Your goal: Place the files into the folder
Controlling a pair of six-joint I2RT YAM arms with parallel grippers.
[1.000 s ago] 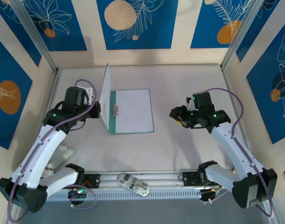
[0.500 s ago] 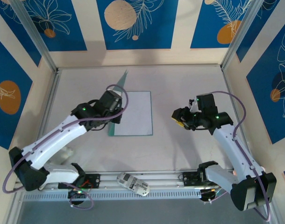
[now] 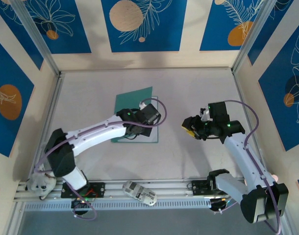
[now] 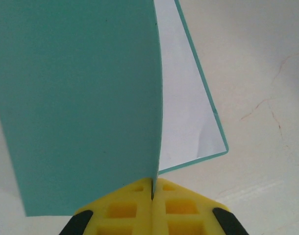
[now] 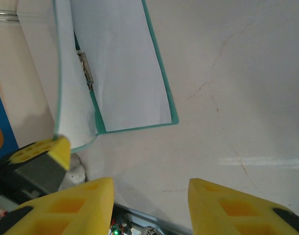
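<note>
The white files still lie bare below the raised cover, so the robot's left gripper will lower toward the lower cover's open edge [image 3: 158, 131] [image 4: 208, 88] and release the raised cover over them.
The teal folder [image 3: 132, 102] lies mid-table with its upper cover swung over and tilted, not flat. My left gripper [image 3: 153, 116] is shut on that cover's free edge; in the left wrist view the teal cover [image 4: 81, 98] stands pinched between the yellow fingertips [image 4: 139, 196]. Beneath it the white files [image 4: 184, 98] rest on the lower cover. From the right wrist view I see the files [image 5: 125, 73] inside, the metal clip [image 5: 85, 68] at the spine and the raised cover [image 5: 66, 83]. My right gripper [image 3: 187, 128] [image 5: 149, 205] hovers open and holding nothing, right of the folder.
A white handheld device [image 3: 139, 192] lies on the front rail between the arm bases. A white plush toy [image 3: 40, 183] sits at the near left corner. Aluminium posts and patterned walls close in the table at the back and sides.
My left arm has swung the cover from upright at the spine over to the right, down toward the files. The right gripper has hardly moved.
</note>
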